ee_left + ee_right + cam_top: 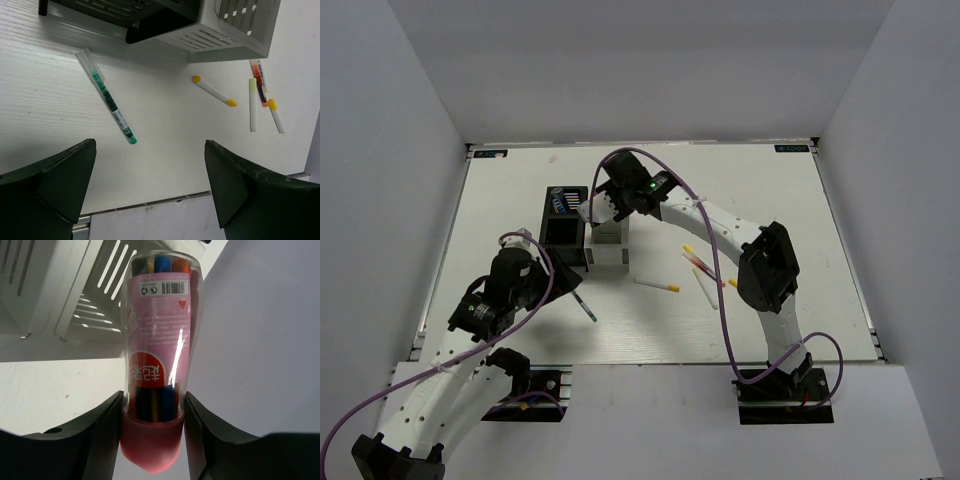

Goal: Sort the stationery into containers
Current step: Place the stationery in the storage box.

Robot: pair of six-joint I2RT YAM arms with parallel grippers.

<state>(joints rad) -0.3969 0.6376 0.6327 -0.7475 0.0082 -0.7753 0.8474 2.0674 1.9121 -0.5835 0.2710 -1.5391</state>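
The green pen lies at an angle to my left gripper's fingers, so my left gripper will next go down toward the right in the top view and turn onto the pen's dark middle.
My right gripper (153, 410) is shut on a stubby pink marker tube (157, 340) with a pink cap and clear body, held upright beside the slotted white container (75, 290). From above, that gripper (596, 207) hovers over the joined black container (563, 232) and white container (609, 247). A blue-and-white item (562, 201) lies in the black one's far compartment. My left gripper (150, 170) is open above bare table, just near of a thin dark green pen (111, 104). Yellow-tipped sticks (214, 91) and a red pen (259, 82) lie to the right.
The green pen (585, 306) lies in front of the containers. Yellow-tipped sticks (657, 285) and the red pen (705, 268) are scattered under the right arm. The table's near edge (150, 202) runs close under my left fingers. White walls enclose the table.
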